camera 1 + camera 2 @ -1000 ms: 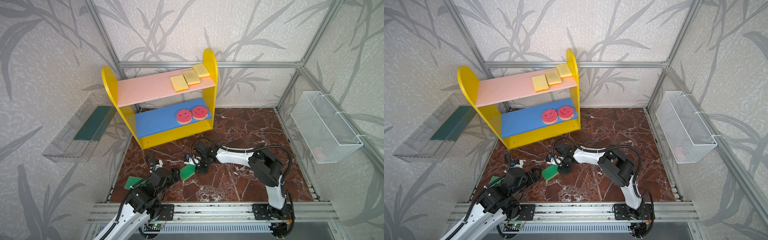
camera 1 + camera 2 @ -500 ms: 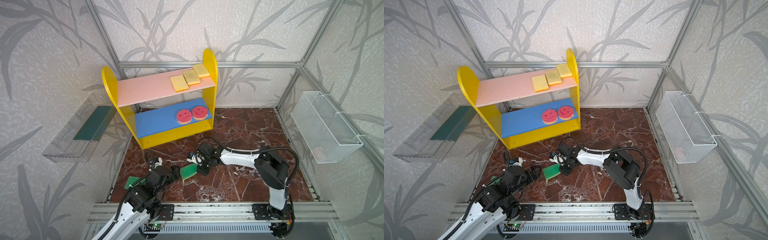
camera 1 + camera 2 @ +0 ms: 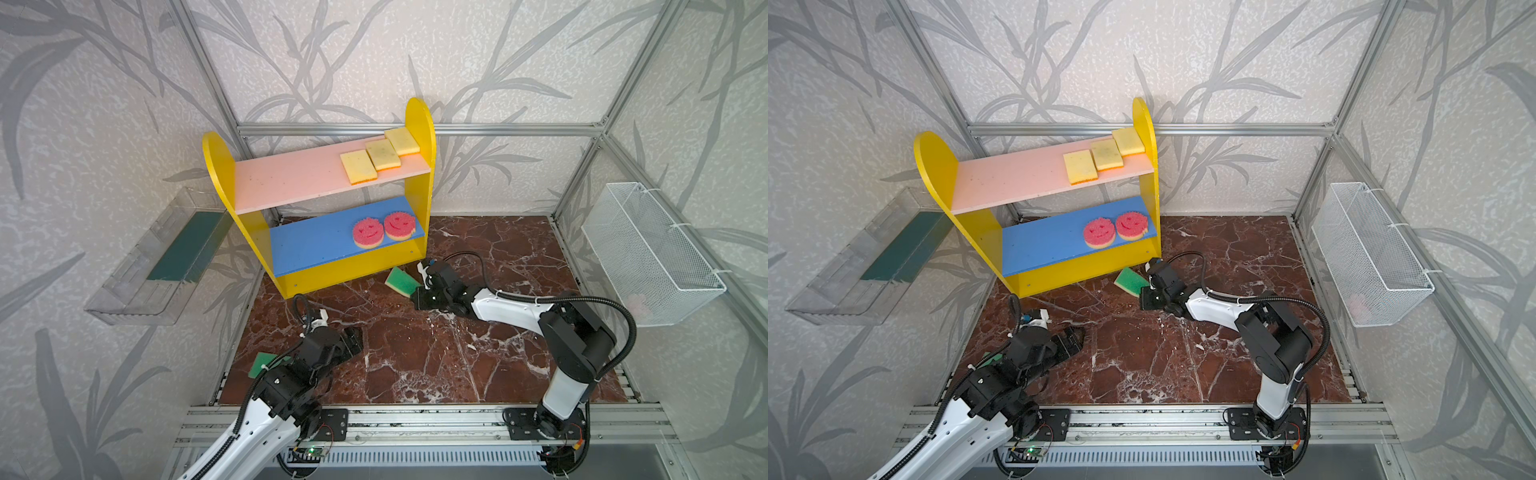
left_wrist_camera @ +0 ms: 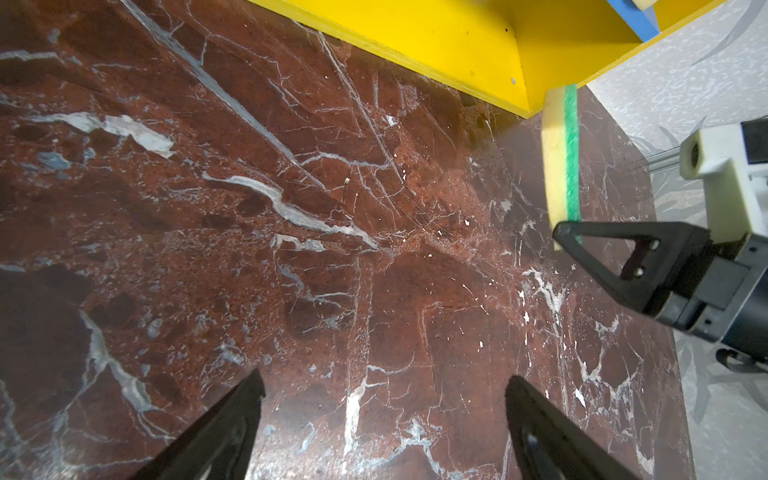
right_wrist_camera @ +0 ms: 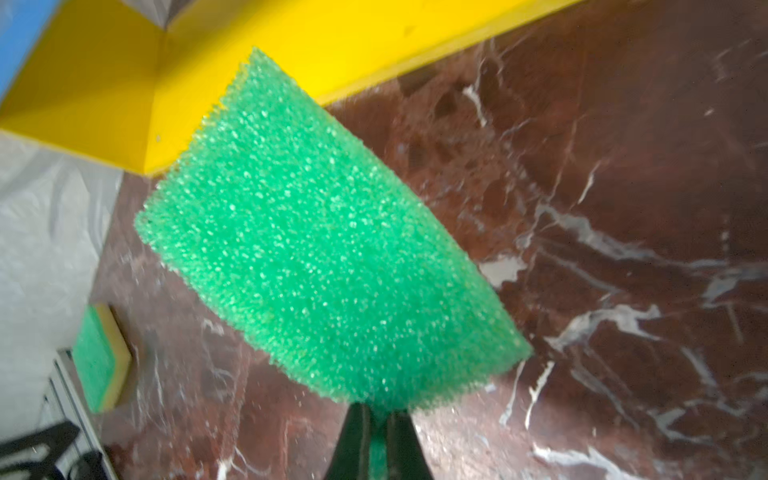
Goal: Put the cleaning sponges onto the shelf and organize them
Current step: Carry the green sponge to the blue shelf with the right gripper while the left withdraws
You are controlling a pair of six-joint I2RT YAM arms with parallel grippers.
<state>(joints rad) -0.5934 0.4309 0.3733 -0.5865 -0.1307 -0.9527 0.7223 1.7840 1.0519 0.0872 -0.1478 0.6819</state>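
Observation:
My right gripper should next push outward under the blue board and let go of the sponge there, because the bare end of the yellow bottom board point(image 3: 409, 252) lies outward of the gripper.
My right gripper point(image 3: 417, 296) point(image 5: 377, 417) is shut on one end of a green-faced yellow sponge point(image 3: 401, 281) point(image 3: 1130, 281) point(image 5: 324, 249) point(image 4: 559, 166), held tilted just in front of the right front corner of the shelf point(image 3: 216, 166) point(image 3: 934, 162). A second green sponge point(image 3: 261, 365) point(image 5: 99, 357) lies on the floor at the left, partly behind my left arm. My left gripper point(image 3: 354, 336) point(image 4: 384, 399) is open over bare floor. Three yellow sponges point(image 3: 358, 167) lie in a row on the pink board. Two pink smiley sponges point(image 3: 368, 232) sit on the blue board.
A clear plastic tray point(image 3: 124, 291) with a dark green mat hangs on the left wall. A white wire basket point(image 3: 648, 249) hangs on the right wall. An aluminium rail point(image 3: 415, 419) runs along the front edge of the brown marble floor point(image 3: 436, 357).
My right gripper closed on the green sponge and carried it away from the left gripper, back and to the right, toward the shelf's corner. The left gripper stayed open and barely moved.

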